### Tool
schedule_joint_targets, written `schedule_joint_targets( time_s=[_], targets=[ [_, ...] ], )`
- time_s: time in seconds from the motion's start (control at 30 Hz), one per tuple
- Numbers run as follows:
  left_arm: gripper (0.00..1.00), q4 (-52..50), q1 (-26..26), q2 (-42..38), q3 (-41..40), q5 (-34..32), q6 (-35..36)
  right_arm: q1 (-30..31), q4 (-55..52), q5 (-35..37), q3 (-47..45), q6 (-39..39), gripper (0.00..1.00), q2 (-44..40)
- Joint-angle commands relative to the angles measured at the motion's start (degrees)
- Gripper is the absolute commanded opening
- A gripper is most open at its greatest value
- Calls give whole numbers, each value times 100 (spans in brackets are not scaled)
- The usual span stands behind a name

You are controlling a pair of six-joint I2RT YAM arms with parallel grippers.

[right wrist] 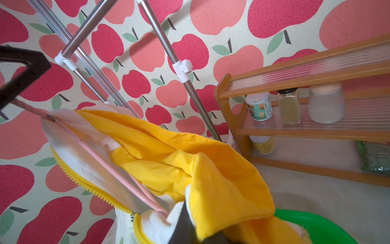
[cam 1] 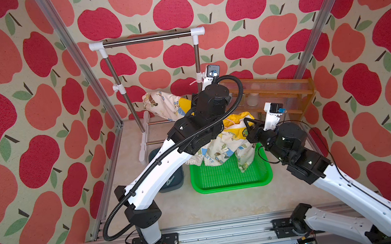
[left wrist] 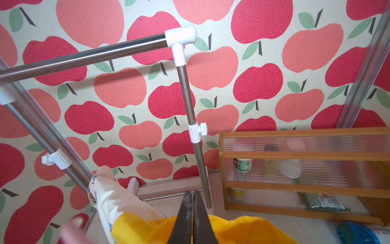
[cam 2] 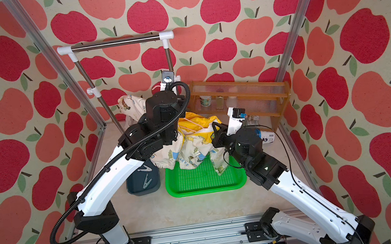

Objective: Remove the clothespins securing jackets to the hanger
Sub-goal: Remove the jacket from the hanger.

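Note:
The right gripper draws the collar edge down toward the green tray below the gripper next and releases it, since the hanger (right wrist: 101, 160) still runs inside.
Both arms hold the cream dinosaur-print jacket (cam 1: 221, 147) (cam 2: 193, 151) up over the green tray (cam 1: 233, 186), its yellow lining (right wrist: 168, 152) spread open. The pale-pink hanger (right wrist: 101, 160) runs inside the collar and its hook (cam 1: 194, 82) pokes out by my left wrist. My left gripper (left wrist: 192, 193) is shut. The right wrist view shows one of my left gripper's black fingers (right wrist: 23, 69) at the hanger's end. My right gripper (right wrist: 184, 211) (cam 1: 250, 125) is shut on the jacket's collar edge beside the zip. Two pale-blue clothespins (cam 2: 145, 169) (cam 2: 147, 181) lie in a dark bin (cam 2: 144, 188).
A steel-tube rack (cam 1: 147, 38) with white joints stands at the back left, with no garment on its bar. A wooden shelf (cam 1: 274, 86) with jars stands at the back right. A bottle (cam 2: 265, 136) lies on the floor near it. Aluminium frame posts stand on both sides.

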Motion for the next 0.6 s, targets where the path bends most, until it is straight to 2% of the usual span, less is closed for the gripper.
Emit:
schedule_joint_targets(
  time_s=[0.0,0.17,0.33,0.57],
  targets=[
    [0,633,-160,243,148,-391,630,-37,-207,273,-642,229,0,-190],
    [0,662,-276,464,244,-496,676,-153,-15,426,-1488,507,0,-496],
    [0,695,-289,545,306,-636,851,-308,-85,332,-1840,633,0,-730],
    [0,771,-289,650,421,-660,866,-352,-6,68,-2455,705,0,-599]
  ],
)
